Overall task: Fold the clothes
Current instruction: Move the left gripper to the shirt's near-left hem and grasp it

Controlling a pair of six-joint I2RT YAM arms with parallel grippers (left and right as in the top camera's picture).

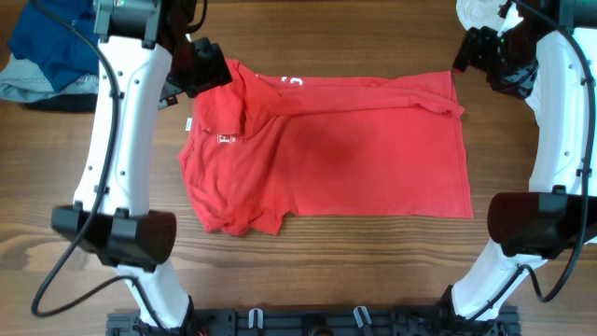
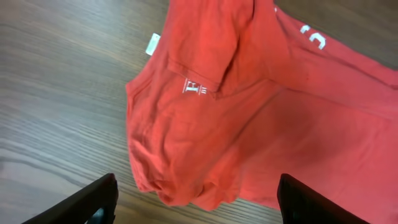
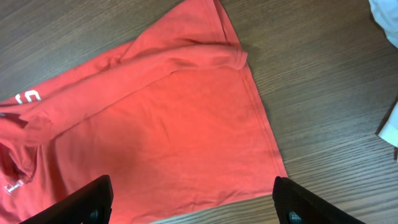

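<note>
I see the shirt's near sleeve sticking out crumpled past the bottom edge, so next I will move my left gripper back and down onto its hem's near corner point(image 2: 209, 201).
A red T-shirt point(image 1: 336, 154) lies spread on the wooden table, its far edge folded over toward the middle, white letters showing near the top. It also shows in the left wrist view point(image 2: 249, 118) and the right wrist view point(image 3: 161, 137). My left gripper point(image 1: 201, 65) hovers over the shirt's far left corner, open and empty, its fingers wide apart point(image 2: 196, 202). My right gripper point(image 1: 480, 56) hovers by the shirt's far right corner, open and empty point(image 3: 189, 202).
A blue garment point(image 1: 51, 42) lies piled at the far left of the table. A white garment point(image 1: 485, 11) lies at the far right, its edge also showing in the right wrist view point(image 3: 388, 15). Bare wood surrounds the shirt.
</note>
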